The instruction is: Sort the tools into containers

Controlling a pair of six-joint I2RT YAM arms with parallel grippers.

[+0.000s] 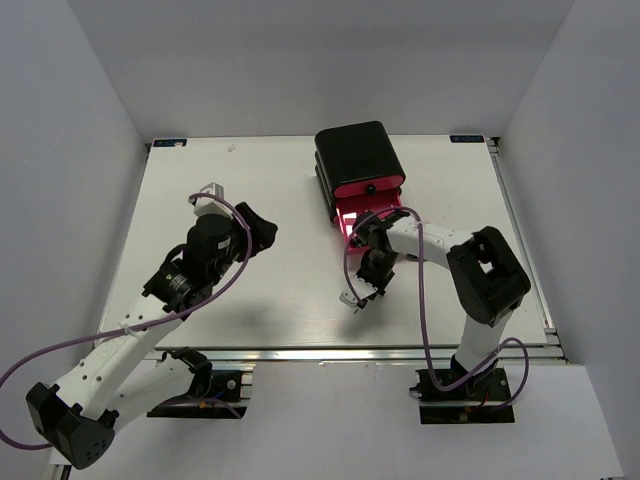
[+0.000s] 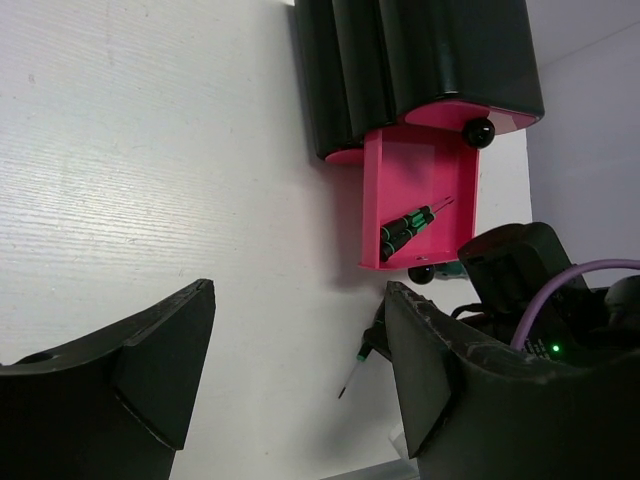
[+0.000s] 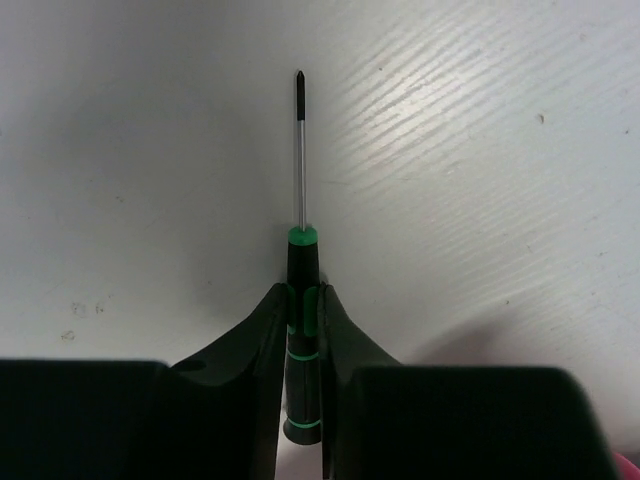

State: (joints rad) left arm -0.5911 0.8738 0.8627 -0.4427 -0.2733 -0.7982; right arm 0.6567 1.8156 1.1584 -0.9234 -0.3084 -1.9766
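The right gripper lifts next, carries the screwdriver outward over the open pink drawer (image 1: pixel 368 212) and releases it beside the matching screwdrivers inside.
My right gripper (image 3: pixel 303 300) is shut on a thin screwdriver (image 3: pixel 302 255) with a black-and-green handle, its tip pointing away over the white table. In the top view this gripper (image 1: pixel 365 285) hangs just in front of the open pink drawer (image 1: pixel 368 212). The drawer (image 2: pixel 420 170) holds a few thin screwdrivers (image 2: pixel 405 230). The black box (image 1: pixel 358 152) stands at the table's back, with the drawer above (image 1: pixel 370 187) shut. My left gripper (image 2: pixel 300 370) is open and empty, at the table's left-middle (image 1: pixel 262 228). The held screwdriver (image 2: pixel 358 365) also shows in the left wrist view.
A small pale speck (image 1: pixel 212 190) lies on the table (image 1: pixel 280 290) at the back left, beyond my left arm. Purple cables loop off both arms. White walls close in the table on three sides.
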